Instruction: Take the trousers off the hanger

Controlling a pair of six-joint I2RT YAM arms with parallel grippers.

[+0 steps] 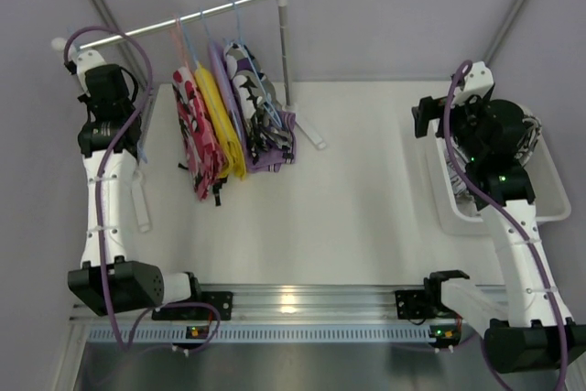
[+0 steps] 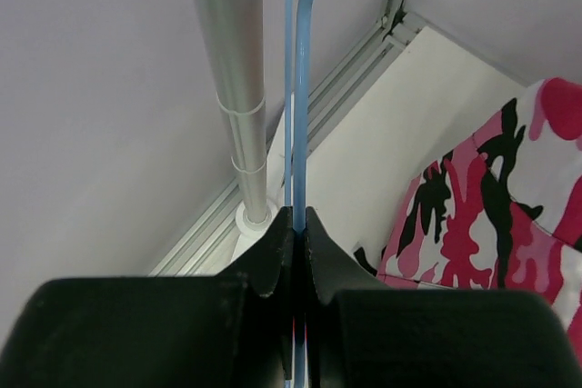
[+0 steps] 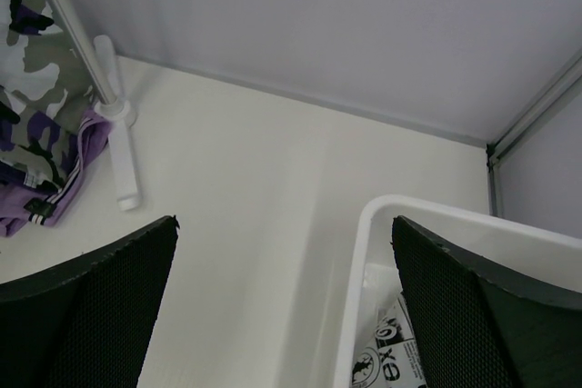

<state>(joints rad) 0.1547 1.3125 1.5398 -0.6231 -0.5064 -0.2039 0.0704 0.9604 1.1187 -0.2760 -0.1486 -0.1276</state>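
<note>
Next, my left gripper spreads its fingers apart beside the rack's post to release the blue hanger, which is bare of cloth and between them.
Several trousers hang from the rail (image 1: 174, 23): red-pink camouflage (image 1: 195, 130) on a pink hanger, and yellow (image 1: 220, 121), purple (image 1: 275, 151) and a black-white-grey print (image 1: 249, 75) on blue hangers. My left gripper (image 1: 135, 141) is beside the rack's left end, left of the red-pink trousers (image 2: 491, 215). In the left wrist view it (image 2: 298, 215) is shut on a thin blue hanger (image 2: 301, 88) seen edge-on; I see no cloth on that hanger. My right gripper (image 1: 428, 119) is open and empty (image 3: 284, 224) over the left rim of the white tray (image 3: 364, 252).
The rack's left post (image 2: 232, 61) stands close to the held hanger. Its right post (image 1: 285, 43) and foot (image 3: 123, 161) stand mid-table. The white tray (image 1: 549, 212) at the right holds black-and-white printed cloth (image 3: 386, 361). Grey walls close the back and sides.
</note>
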